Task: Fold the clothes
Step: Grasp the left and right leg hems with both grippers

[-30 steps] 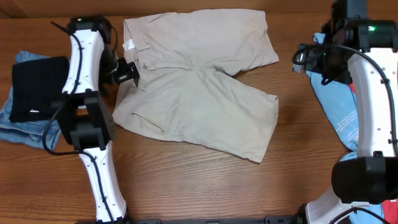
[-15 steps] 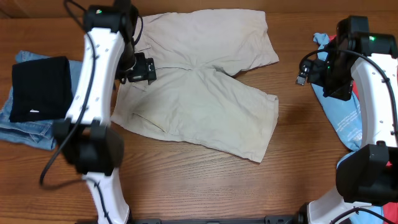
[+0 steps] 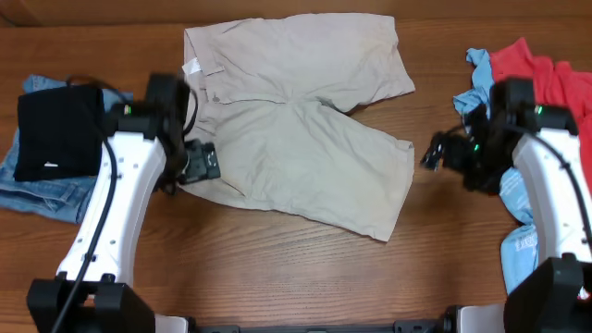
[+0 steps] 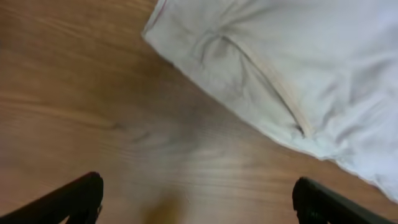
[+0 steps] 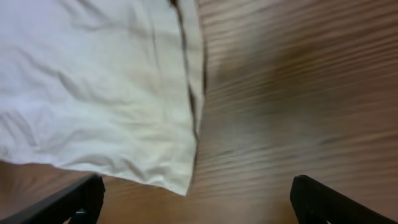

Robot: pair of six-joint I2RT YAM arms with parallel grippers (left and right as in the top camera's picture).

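Note:
The robot should next lower its left gripper toward the shorts' waistband end [image 3: 186, 187] [image 4: 153, 33] beyond its open fingers, shifting it a little outward, onto that corner of the shorts.
The beige khaki shorts [image 3: 296, 120] lie spread flat mid-table, waistband and white label at the upper left. My left gripper [image 3: 199, 165] is open and empty over bare wood at the shorts' lower-left edge. In the left wrist view the waistband corner and pocket seam [image 4: 280, 62] lie ahead of the gripper [image 4: 199, 208]. My right gripper [image 3: 435, 153] is open and empty just right of the right leg hem. The hem corner [image 5: 93, 87] shows ahead of the gripper [image 5: 199, 205]. A light-blue T-shirt [image 3: 518, 199] and a red T-shirt [image 3: 546, 74] lie crumpled at the right.
A folded black garment [image 3: 55, 129] rests on folded denim [image 3: 37, 194] at the left edge. Bare wooden table [image 3: 305, 277] runs along the front.
My left arm has moved down from the waistband to the shorts' lower-left edge. My right arm has moved left and down toward the leg hem, uncovering the red T-shirt.

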